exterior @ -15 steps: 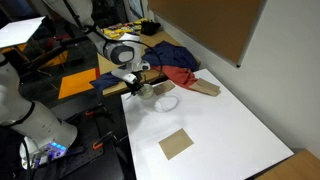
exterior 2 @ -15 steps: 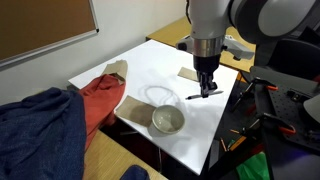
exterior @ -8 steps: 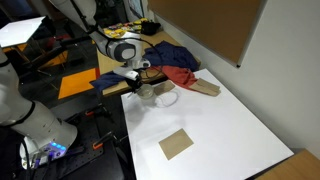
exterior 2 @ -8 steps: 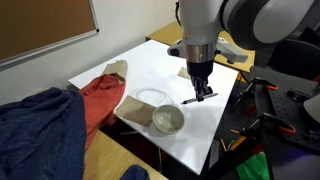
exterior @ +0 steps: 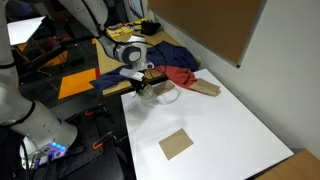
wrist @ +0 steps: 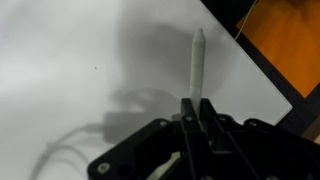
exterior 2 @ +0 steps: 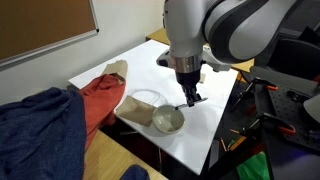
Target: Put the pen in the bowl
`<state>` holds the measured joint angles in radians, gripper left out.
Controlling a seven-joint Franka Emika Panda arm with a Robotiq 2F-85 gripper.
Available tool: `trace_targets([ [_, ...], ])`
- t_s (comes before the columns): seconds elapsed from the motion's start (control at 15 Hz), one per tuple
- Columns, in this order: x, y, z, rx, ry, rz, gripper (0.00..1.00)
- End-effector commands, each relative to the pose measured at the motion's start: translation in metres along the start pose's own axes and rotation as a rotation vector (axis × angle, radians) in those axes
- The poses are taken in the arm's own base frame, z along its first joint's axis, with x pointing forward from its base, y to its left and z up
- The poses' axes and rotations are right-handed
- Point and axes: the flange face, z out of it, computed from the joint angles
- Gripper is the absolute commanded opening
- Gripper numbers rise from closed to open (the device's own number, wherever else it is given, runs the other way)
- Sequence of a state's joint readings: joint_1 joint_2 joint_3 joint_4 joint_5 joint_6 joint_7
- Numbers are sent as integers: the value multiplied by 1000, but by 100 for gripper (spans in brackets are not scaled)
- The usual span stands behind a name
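Next, my gripper moves the pen across the rim of the cream bowl [exterior 2: 167,121], then releases it above the bowl's opening. The pen still points over bare table, hence this move.
My gripper [exterior 2: 188,97] is shut on the pen [exterior 2: 193,100], a thin short stick that sticks out to both sides of the fingers. It hangs just above the white table, right beside the near rim of the small cream bowl [exterior 2: 167,121]. In an exterior view the gripper [exterior: 141,87] covers little of the bowl [exterior: 149,94]. In the wrist view the pen [wrist: 196,60] looks pale and points away from the shut jaws [wrist: 196,106] over bare table; the bowl does not show there.
A thin grey ring-shaped shadow lies beside the bowl. A red cloth [exterior 2: 100,95], a blue cloth [exterior 2: 40,130] and a folded tan paper bag [exterior: 205,88] lie behind it. A brown cardboard square [exterior: 176,143] lies further along the table. The table edge [exterior 2: 190,160] is close to the bowl.
My gripper has carried the pen a little down and towards the bowl and now sits right next to it. The bowl and the other things have not moved.
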<state>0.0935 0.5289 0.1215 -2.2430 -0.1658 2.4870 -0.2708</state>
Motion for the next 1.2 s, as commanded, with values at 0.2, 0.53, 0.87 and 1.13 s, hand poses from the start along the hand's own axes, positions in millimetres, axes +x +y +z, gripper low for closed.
trace_targets([
  [0.2,32,-3,12,-11,-32,-63,3],
  [0.53,48,-6,15,-19,-16,-77,3],
  [0.87,60,-8,15,-35,-6,-88,37],
  [1.13,63,-8,14,-39,4,-88,60],
])
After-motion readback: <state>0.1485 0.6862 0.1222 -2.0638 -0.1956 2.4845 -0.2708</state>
